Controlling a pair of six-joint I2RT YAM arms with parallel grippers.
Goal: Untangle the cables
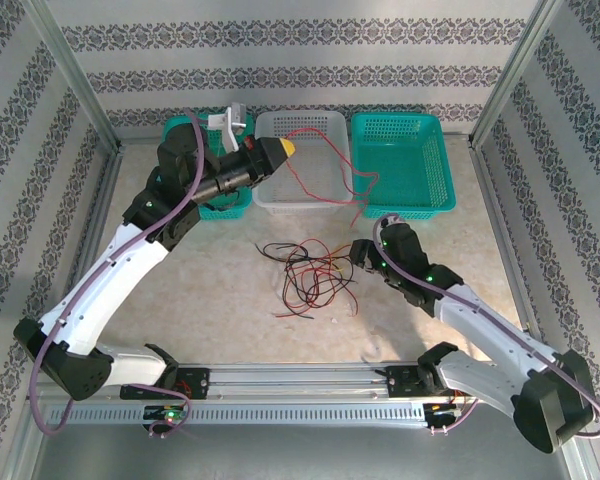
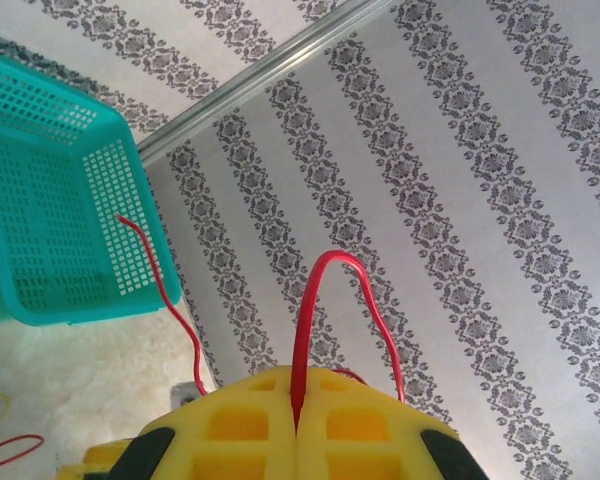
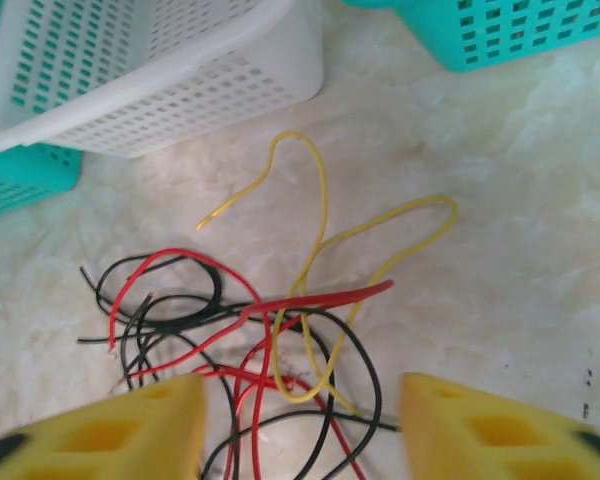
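The far end of the basket is outward and below, so I need to move my left gripper outward next and lower it over the white basket's far end (image 1: 284,121) to let go of the red cable.
My left gripper (image 1: 285,147) hovers above the left rim of the white basket (image 1: 300,205), shut on a red cable (image 1: 325,134). In the left wrist view that red cable (image 2: 305,300) loops up out of the closed yellow tips of the left gripper (image 2: 298,385), and its far end trails toward the teal basket (image 2: 50,210). A tangle of red, black and yellow cables (image 1: 310,275) lies on the table in front of the baskets. My right gripper (image 1: 358,250) is at the tangle's right side. In the right wrist view the right gripper (image 3: 300,425) stands open just above the cables (image 3: 280,320), gripping nothing.
Three baskets line the back: a teal one (image 1: 225,205) partly under the left arm, the white one in the middle, and a teal one (image 1: 400,160) on the right. The held red cable drapes across the white basket to the right teal one. Metal frame posts and patterned walls close in the table.
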